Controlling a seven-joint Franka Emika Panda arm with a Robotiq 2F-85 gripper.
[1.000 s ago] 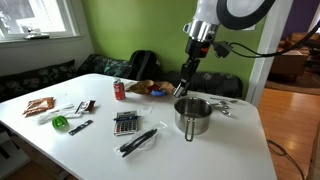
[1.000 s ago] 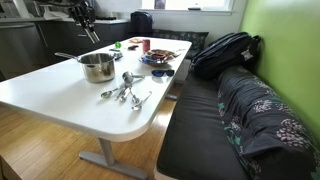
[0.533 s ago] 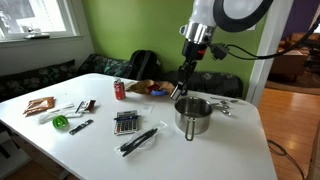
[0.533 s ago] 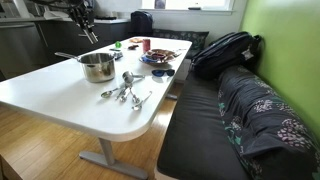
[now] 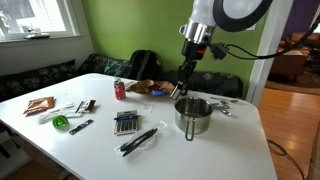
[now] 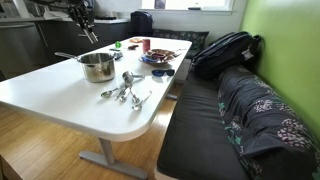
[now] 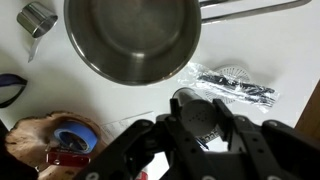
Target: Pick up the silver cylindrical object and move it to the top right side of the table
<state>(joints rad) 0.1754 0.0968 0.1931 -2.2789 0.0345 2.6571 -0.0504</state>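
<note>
The gripper carries the cylinder over past the pot (image 5: pixel 192 114) next and down to the clear table edge by the measuring spoons, well to the side of where my gripper is now, for release.
My gripper (image 7: pixel 200 128) is shut on the silver cylindrical object (image 7: pixel 196 118), a slim dull-metal cylinder seen end-on between the black fingers. In both exterior views the gripper (image 5: pixel 183 84) (image 6: pixel 90 31) hangs above the white table (image 5: pixel 240 140), just behind the steel pot (image 5: pixel 192 114). The pot (image 7: pixel 130 40) lies off to one side, at the top of the wrist view, and it also shows in an exterior view (image 6: pixel 97 67). The cylinder is held clear of the tabletop.
A red soda can (image 5: pixel 119 90), a calculator (image 5: pixel 125 123), black pens (image 5: pixel 138 140) and a green object (image 5: pixel 60 122) lie on the table. Metal measuring spoons (image 6: pixel 125 90) lie near the pot. A blue tape roll (image 7: pixel 75 140) and a plastic bag (image 7: pixel 235 83) lie below.
The gripper, still holding the cylinder, has shifted slightly away from the pot's far side; nothing else has moved.
</note>
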